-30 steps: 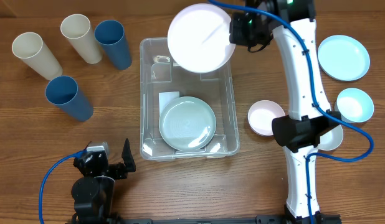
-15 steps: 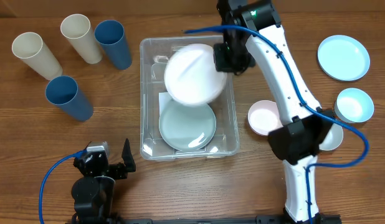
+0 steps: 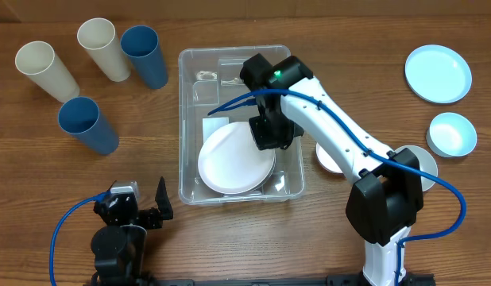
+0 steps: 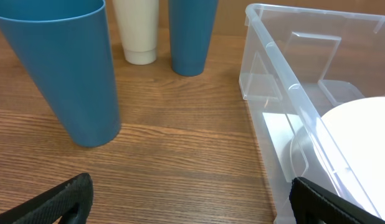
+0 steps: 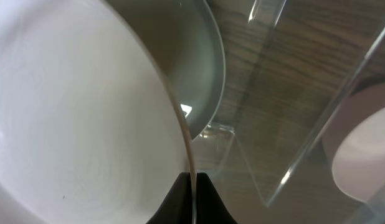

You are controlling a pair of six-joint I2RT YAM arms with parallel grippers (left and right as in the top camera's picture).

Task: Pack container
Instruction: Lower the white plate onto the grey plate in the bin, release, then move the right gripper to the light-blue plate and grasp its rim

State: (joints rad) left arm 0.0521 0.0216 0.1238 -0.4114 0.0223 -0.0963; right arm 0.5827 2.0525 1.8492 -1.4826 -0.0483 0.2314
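Observation:
Next, my right gripper moves down inside the container [image 3: 190, 95], as the white plate's pinched rim still hangs higher, bringing the plate onto the pale green plate to release it.
The clear rectangular container [image 3: 190, 95] stands mid-table; its near wall shows in the left wrist view [image 4: 276, 81]. My right gripper [image 3: 263, 137] is inside it, shut on the rim of a white plate [image 3: 230, 159]. The plate hangs low over a pale green plate [image 5: 208, 68] that lies on the container's base and is mostly hidden from overhead. In the right wrist view the fingers [image 5: 192, 186] pinch the white plate's [image 5: 80, 118] edge. My left gripper [image 3: 142, 208] is open and empty near the table's front edge, left of the container.
Two cream cups [image 3: 45, 70] [image 3: 102, 48] and two blue cups [image 3: 144, 54] [image 3: 86, 123] stand at the left. A pink bowl [image 3: 329, 155], a light blue plate [image 3: 438, 73] and a light blue bowl [image 3: 452, 133] lie at the right.
My right gripper has carried the white plate from above the container's far edge down into the container, over the green plate. The left arm has not moved.

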